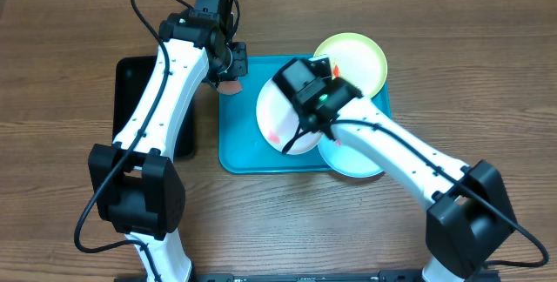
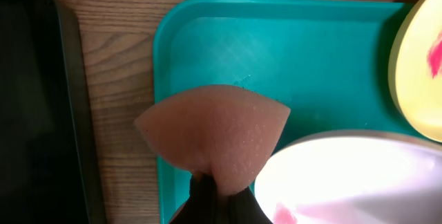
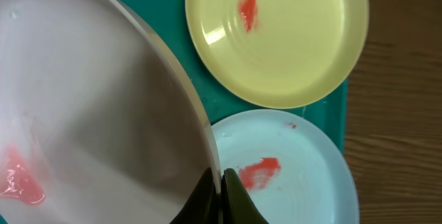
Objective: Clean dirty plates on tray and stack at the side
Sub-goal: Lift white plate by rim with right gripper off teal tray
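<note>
The robot's right gripper should carry the plate past the turquoise tray (image 1: 244, 147) and down to let go of it, because there is bare wood beside the tray, to its right in the overhead view.
The turquoise tray (image 1: 244, 147) holds three plates. My right gripper (image 3: 221, 182) is shut on the rim of the white plate (image 1: 285, 118), which is lifted and tilted, a red smear (image 3: 21, 182) on its face. To its right lie the light blue plate (image 3: 290, 175) and the yellow-green plate (image 3: 290, 37), each with a red smear. My left gripper (image 2: 215, 195) is shut on a pinkish sponge (image 2: 214, 131), hovering over the tray's left part just beside the white plate (image 2: 345, 175). The sponge (image 1: 231, 86) shows near the tray's top left corner.
A black tray (image 1: 130, 82) lies on the wooden table left of the turquoise tray, partly under my left arm. The yellow-green plate (image 1: 357, 60) overhangs the tray's top right corner. Bare wood surrounds both trays.
</note>
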